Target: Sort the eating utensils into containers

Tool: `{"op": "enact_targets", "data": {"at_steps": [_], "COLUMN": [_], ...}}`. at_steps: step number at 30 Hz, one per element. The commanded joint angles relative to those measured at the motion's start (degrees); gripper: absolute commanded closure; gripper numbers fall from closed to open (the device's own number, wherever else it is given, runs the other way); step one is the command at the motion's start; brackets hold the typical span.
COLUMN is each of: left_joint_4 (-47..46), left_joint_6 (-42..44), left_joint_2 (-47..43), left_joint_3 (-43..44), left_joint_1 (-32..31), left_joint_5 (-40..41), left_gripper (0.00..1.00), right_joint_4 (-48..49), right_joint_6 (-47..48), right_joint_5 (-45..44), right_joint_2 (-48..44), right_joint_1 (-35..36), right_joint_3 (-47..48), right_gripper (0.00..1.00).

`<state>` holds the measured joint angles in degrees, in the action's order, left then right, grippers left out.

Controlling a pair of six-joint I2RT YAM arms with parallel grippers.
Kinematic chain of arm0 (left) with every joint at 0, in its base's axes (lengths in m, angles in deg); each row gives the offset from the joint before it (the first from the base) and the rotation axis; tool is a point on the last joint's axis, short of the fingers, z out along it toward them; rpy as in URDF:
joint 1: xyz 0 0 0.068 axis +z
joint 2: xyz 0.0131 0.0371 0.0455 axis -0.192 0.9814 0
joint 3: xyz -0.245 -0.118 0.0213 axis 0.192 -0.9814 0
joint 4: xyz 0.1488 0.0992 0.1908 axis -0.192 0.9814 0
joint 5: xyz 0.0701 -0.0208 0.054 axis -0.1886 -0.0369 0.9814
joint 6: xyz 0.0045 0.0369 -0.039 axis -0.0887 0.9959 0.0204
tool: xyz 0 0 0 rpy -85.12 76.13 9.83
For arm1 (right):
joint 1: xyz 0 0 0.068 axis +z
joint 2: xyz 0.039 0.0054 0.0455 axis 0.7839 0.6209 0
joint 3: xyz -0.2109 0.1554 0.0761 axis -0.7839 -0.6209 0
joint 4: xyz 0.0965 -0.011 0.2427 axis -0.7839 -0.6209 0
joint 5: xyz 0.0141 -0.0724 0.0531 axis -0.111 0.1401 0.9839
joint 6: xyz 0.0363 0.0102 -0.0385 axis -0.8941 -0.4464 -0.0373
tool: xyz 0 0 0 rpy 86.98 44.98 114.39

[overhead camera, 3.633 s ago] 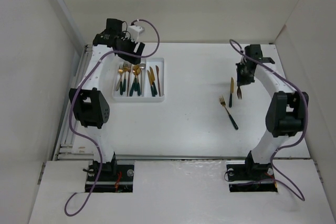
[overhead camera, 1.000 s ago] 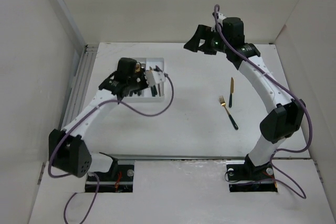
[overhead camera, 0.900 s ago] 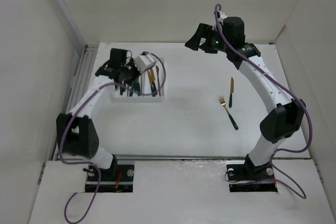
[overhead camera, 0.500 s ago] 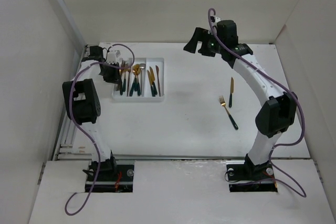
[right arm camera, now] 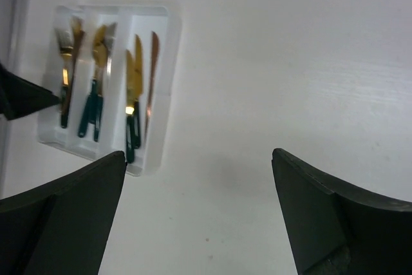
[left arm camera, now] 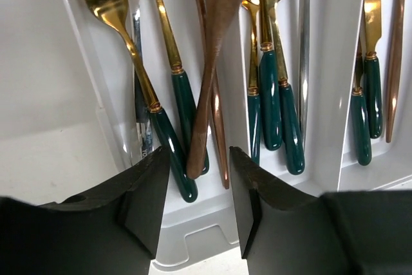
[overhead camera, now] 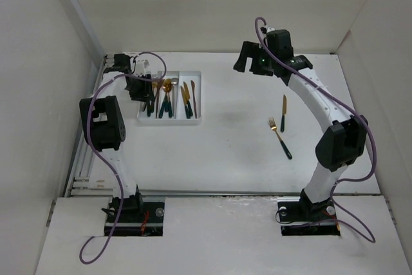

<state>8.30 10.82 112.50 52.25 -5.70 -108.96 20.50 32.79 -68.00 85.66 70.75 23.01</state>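
Note:
The right gripper brings its open fingers back and down onto the fork's neck [overhead camera: 278, 134] next, since the gold fork, still outside the tray [overhead camera: 170, 122], lies below and back from it.
The white three-compartment tray [overhead camera: 170, 122] lies at the table's back left and holds several gold utensils with green handles. My left gripper [overhead camera: 140, 88] hangs over its left compartment. In the left wrist view the left gripper [left arm camera: 199, 185] is open, and a copper-coloured utensil [left arm camera: 212, 62] lies loose across the green-handled forks [left arm camera: 132, 56], its end between the fingers without touching them. A gold fork [overhead camera: 280, 138] and a knife [overhead camera: 283, 113] lie on the table at the right. My right gripper [overhead camera: 248, 59] is raised at the back centre, wide open and empty [right arm camera: 199, 210].
Spoons [left arm camera: 270, 94] fill the tray's [left arm camera: 193, 236] middle compartment and knives [left arm camera: 367, 94] the right one. The right wrist view shows the tray [right arm camera: 168, 62] at the upper left over bare white table. Walls close the table at the left, back and right.
My left arm swung from the tray's right side to its left compartment and its jaws partly closed, with the copper utensil in the tray. The right gripper moved left and rose.

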Motion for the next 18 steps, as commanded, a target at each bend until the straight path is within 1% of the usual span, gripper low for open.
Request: {"op": "enact_targets", "data": {"at_steps": [1, 3, 4, 5, 6, 7, 8, 9, 11, 13, 16, 18], "left_joint_4": [0.4, 0.4, 0.4, 0.4, 0.4, 0.4, 1.0, 1.0, 1.6, 1.6, 0.7, -0.2], "left_joint_6": [-1.5, -2.7, -3.6, -4.4, -6.0, -6.9, -7.8, -8.7, -9.9, -10.6, -11.3, -11.8], "left_joint_2": [-3.2, -3.9, -4.6, -4.6, -5.3, -6.1, -6.6, -6.6, -8.8, -11.5, -15.2, -19.3], "left_joint_3": [-0.1, -0.1, 0.6, 0.6, 1.3, 2.1, 2.1, 3.1, 4.0, 4.0, 2.7, 0.8], "left_joint_1": [0.3, -0.3, -0.3, -0.3, -0.3, -0.3, -0.3, -0.3, -1.0, -1.5, -1.5, -2.1], "left_joint_5": [1.8, 2.3, 3.3, 3.3, 3.9, 4.8, 5.8, 6.8, 7.7, 7.7, 5.9, 5.9], "left_gripper": [0.61, 0.61, 0.61, 0.61, 0.61, 0.61, 0.61, 0.61, 0.61, 0.61, 0.61, 0.61], "right_joint_4": [-6.7, -8.4, -8.4, -8.4, -8.4, -8.4, -8.4, -8.9, -11.6, -15.4, -15.4, -15.4], "right_joint_6": [3.2, 3.2, 2.6, 1.8, 0.1, -0.8, -1.6, -3.2, -5.2, -6.7, -6.7, -6.7], "right_joint_5": [-8.7, -11.3, -11.4, -11.4, -8.9, -7.9, -7.4, -7.4, -12.0, -15.0, -15.5, -16.3], "right_joint_2": [-5.5, -7.9, -9.0, -9.9, -11.9, -12.7, -13.4, -14.1, -13.5, -11.5, -11.4, -11.4], "right_joint_1": [-0.8, -0.9, -1.7, -2.9, -3.6, -5.1, -5.8, -5.8, -6.4, -6.4, -6.4, -7.5], "right_joint_3": [-2.9, -6.5, -11.4, -14.0, -16.9, -22.1, -24.4, -26.5, -30.2, -32.0, -36.1, -38.3], "right_gripper": [0.00, 0.00, 0.00, 0.02, 0.04, 0.08, 0.16, 0.19, 0.22, 0.23, 0.23, 0.21]}}
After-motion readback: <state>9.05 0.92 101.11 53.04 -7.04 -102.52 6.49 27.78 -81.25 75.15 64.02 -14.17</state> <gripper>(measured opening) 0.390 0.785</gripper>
